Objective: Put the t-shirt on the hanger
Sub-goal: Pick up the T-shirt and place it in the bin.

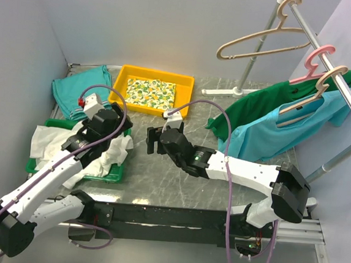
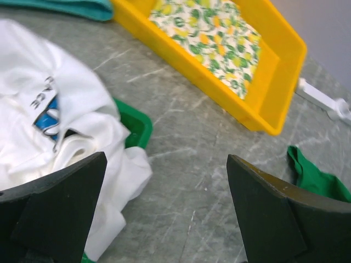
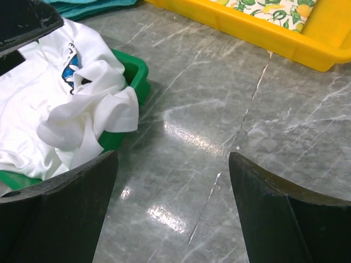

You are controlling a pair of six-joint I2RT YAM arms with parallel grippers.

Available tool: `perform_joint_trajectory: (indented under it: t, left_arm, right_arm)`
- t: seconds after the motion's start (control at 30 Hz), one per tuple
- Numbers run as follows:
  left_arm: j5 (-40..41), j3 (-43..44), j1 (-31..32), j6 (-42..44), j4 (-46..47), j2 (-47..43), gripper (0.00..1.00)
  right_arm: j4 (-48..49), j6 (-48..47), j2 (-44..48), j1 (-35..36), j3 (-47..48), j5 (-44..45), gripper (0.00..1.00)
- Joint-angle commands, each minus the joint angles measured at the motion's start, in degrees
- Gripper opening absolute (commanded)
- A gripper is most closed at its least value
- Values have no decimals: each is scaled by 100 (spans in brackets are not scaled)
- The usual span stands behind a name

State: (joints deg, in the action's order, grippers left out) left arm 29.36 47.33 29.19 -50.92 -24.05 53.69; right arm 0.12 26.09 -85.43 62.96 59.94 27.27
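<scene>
The left gripper has nothing between its fingers yet, so it will first move toward the tray (image 1: 115, 174) and go down to the bunched t-shirt fold at the tray's rim.
The white t-shirt (image 1: 46, 142) lies crumpled in a green tray (image 1: 115, 174) at the left of the table. Its blue print and dark letters show in the left wrist view (image 2: 49, 109) and partly in the right wrist view (image 3: 66, 104). The empty beige hanger (image 1: 263, 41) hangs from the rack's rail at the top right. My left gripper (image 1: 120, 122) (image 2: 166, 159) hovers over the tray's right edge, open, with bare table between its fingers. My right gripper (image 1: 152, 140) (image 3: 173, 156) hangs open above the middle of the table, just right of the tray, holding nothing.
A yellow bin (image 1: 122, 77) with a lemon-print cloth (image 1: 151, 92) stands at the back. A folded teal cloth (image 1: 81, 89) lies to its left. On the rack (image 1: 350, 100) hang a pink hanger (image 1: 313, 63), a green t-shirt (image 1: 258, 105) and a light blue shirt (image 1: 273, 137).
</scene>
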Motion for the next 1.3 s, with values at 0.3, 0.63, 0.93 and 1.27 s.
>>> perform_joint_trajectory:
  t: [0.3,0.63,0.93,1.27]
  left_arm:
    - [447,-372,-1,-2071,-1910,123,96]
    - [218,-1252,8,-2238,-952,81,47]
    - [729,-120,-1,-949,-1040,-825,1]
    - [535,698,-1,-314,-1277,-1097,1]
  right_arm:
    - [93,-7,88,-47,71,-257,89]
    - [41,-33,79,-47,123,-230,89]
    - [23,-296,-193,-38,772,-968,89]
    - [471,-271,-1115,6,1440,-2392,89]
